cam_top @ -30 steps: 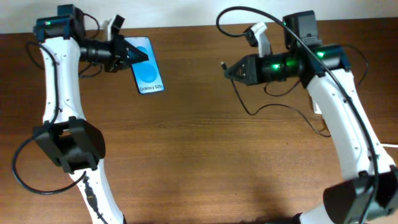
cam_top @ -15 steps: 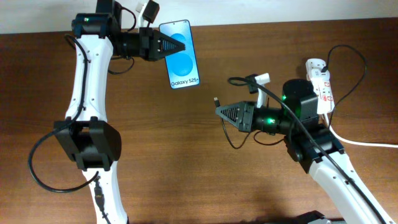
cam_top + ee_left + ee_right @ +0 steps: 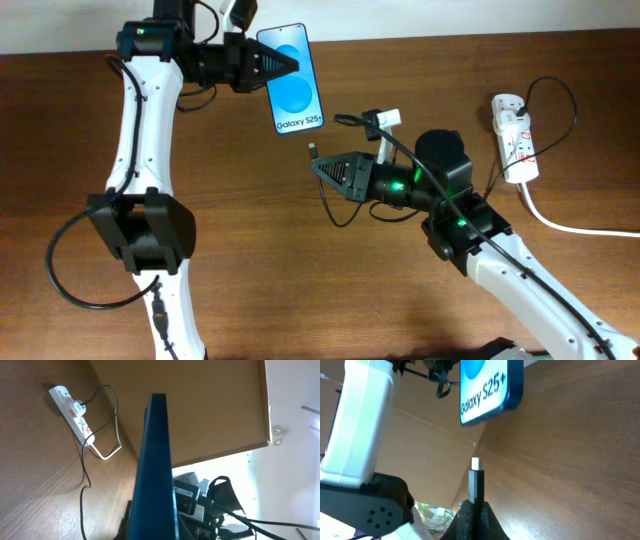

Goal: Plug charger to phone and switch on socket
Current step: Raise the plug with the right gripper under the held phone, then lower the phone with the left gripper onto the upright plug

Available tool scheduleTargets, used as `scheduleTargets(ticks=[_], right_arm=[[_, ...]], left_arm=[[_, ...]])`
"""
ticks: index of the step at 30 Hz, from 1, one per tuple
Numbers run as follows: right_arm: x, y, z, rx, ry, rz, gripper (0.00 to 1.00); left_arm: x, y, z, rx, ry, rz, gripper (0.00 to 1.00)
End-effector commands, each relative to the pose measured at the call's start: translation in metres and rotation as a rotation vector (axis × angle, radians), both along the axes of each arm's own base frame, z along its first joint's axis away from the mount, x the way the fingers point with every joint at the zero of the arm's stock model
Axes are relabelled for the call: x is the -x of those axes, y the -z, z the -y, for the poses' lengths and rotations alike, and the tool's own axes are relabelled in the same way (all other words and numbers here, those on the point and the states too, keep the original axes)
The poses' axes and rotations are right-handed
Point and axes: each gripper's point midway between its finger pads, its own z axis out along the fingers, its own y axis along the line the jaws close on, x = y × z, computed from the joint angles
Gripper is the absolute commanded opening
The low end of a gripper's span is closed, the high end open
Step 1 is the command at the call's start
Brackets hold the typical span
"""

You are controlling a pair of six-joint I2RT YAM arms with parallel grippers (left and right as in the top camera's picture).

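Note:
My left gripper should lower the phone (image 3: 296,80) onto the charger plug next, since my right gripper holds the plug near the phone's bottom edge and it isn't plugged in yet.
My left gripper (image 3: 280,66) is shut on the phone (image 3: 296,80), blue screen reading "Galaxy S25", and holds it above the table at the back. In the left wrist view the phone (image 3: 157,460) shows edge-on. My right gripper (image 3: 322,168) is shut on the charger plug (image 3: 314,151), whose thin black cable (image 3: 335,215) loops back. In the right wrist view the plug tip (image 3: 476,464) points up toward the phone's lower edge (image 3: 490,395), a short gap apart. The white socket strip (image 3: 515,140) lies at the right, with an adapter plugged in.
A thick white cord (image 3: 580,226) runs from the socket off the right edge. The socket also shows in the left wrist view (image 3: 72,410), with the black cable (image 3: 85,485) beside it. The table's back edge lies just behind the phone.
My right gripper has moved left and back with the plug, closing on the phone's lower edge. My left gripper has brought the phone rightward, then held it nearly still.

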Motion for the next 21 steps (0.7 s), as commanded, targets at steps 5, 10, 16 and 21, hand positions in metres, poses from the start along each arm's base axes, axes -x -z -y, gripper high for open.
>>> scheduleTargets(ticks=[5,10,16,21], right_arm=[[-0.01,0.001,0.001,0.003,0.054,0.01,0.04],[-0.012,0.001,0.001,0.006,0.064,0.01,0.04],[-0.012,0.001,0.001,0.005,0.063,0.01,0.04],[-0.012,0.001,0.001,0.005,0.064,0.01,0.04]], left_arm=[[0.008,-0.01,0.011,0.049,0.043,-0.005,0.0],[0.012,-0.01,0.018,0.048,0.059,-0.013,0.0],[0.016,-0.009,0.027,0.047,0.079,-0.015,0.0],[0.018,-0.003,0.029,0.013,0.072,-0.045,0.0]])
